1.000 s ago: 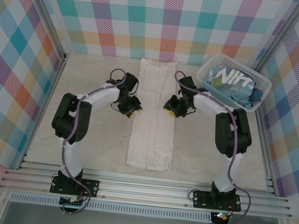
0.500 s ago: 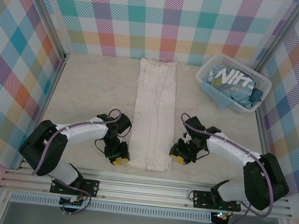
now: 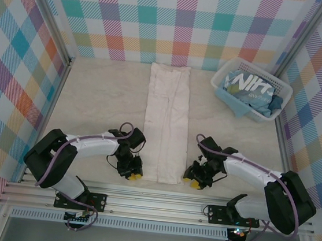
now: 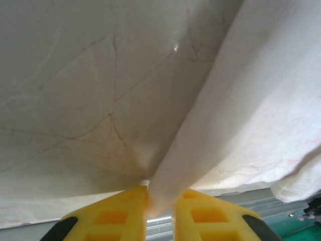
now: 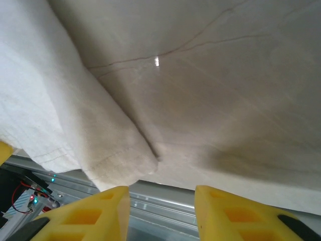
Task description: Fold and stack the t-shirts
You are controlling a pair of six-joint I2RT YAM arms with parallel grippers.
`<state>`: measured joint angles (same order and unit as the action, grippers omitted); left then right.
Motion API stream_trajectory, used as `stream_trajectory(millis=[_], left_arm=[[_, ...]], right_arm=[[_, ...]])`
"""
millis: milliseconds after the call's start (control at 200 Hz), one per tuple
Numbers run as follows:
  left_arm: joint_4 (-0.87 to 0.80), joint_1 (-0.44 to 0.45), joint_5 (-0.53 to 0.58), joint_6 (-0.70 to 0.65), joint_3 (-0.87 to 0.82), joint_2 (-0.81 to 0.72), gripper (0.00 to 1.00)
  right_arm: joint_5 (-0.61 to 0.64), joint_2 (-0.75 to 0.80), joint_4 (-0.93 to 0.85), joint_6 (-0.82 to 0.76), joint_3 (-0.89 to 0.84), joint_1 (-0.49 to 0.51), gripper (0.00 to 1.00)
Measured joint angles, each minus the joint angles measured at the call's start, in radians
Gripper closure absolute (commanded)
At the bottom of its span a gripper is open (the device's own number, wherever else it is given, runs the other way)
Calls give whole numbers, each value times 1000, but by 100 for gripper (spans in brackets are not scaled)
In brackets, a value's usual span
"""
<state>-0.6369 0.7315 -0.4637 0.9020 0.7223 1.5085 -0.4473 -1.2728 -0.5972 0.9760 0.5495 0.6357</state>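
Observation:
The right gripper should go down toward the left gripper around the edge of the cream t-shirt and then close, because the t-shirt's folded near corner is there.
A cream-white t-shirt (image 3: 164,121), folded into a long narrow strip, lies down the middle of the table. My left gripper (image 3: 133,176) is at its near left corner. In the left wrist view that gripper (image 4: 159,207) is shut on a pinch of the cream t-shirt (image 4: 241,115), with the cloth squeezed between the yellow fingers (image 4: 118,213). My right gripper (image 3: 191,183) is at the near right corner. The right wrist view shows this gripper (image 5: 161,207) open, with the cream t-shirt's corner (image 5: 108,160) just ahead of its left finger. A light blue t-shirt (image 3: 247,87) with white lettering lies in the basket.
The white slatted basket (image 3: 221,81) stands at the far right corner of the table. A metal rail (image 5: 165,193) runs along the table's near edge just below both grippers. Plaid walls (image 3: 178,23) close in the left, far and right sides.
Both arms have swung from the shirt's middle down to its near corners. The left gripper has closed on the near left corner. The right gripper stays open.

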Motion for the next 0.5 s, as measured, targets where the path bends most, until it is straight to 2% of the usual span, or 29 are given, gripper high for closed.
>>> stream_trajectory(millis=[95,500], left_arm=[[14,0,4,3,0,3,89],[16,0,4,3,0,3,93]], right_arm=[[1,-10,21,19,2,27,61],[16,-123,92,64,39,73,65]])
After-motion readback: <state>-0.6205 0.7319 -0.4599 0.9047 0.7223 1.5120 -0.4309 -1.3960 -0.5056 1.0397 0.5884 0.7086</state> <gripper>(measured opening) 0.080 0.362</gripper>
